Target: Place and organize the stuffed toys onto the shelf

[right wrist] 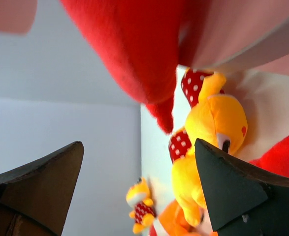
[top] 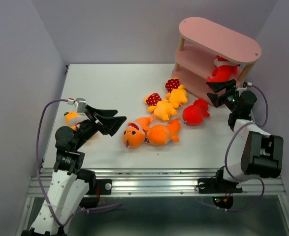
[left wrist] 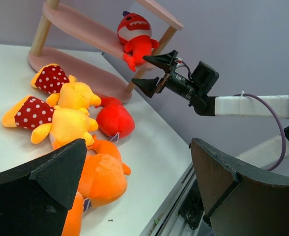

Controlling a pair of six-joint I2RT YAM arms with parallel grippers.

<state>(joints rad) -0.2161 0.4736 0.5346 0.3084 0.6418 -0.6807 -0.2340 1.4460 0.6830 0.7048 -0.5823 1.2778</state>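
Observation:
My left gripper swings to its right in the top view next and lowers onto its round body point(top: 194, 113) point(left wrist: 115, 119), as the unshelved red shark lies below it there.
The pink shelf point(top: 218, 37) stands at the far right. One red shark point(top: 222, 72) sits on its middle board, also in the left wrist view point(left wrist: 134, 35) and close up in the right wrist view point(right wrist: 129, 44). My right gripper point(top: 208, 89) is open and empty just in front of it. On the table lie a second red shark point(top: 195, 113), two orange sharks point(top: 134, 135) point(top: 165, 132) and two yellow-orange figures point(top: 163, 109) point(top: 177, 93). A third figure point(top: 73, 118) lies behind my left gripper point(top: 120, 116), which is open and empty.
The shelf's lower board point(left wrist: 85, 73) and wooden post point(left wrist: 42, 32) show in the left wrist view, with the right gripper point(left wrist: 151, 73) beside the shelf. The metal rail point(top: 154, 179) runs along the table's near edge. Grey walls enclose the table.

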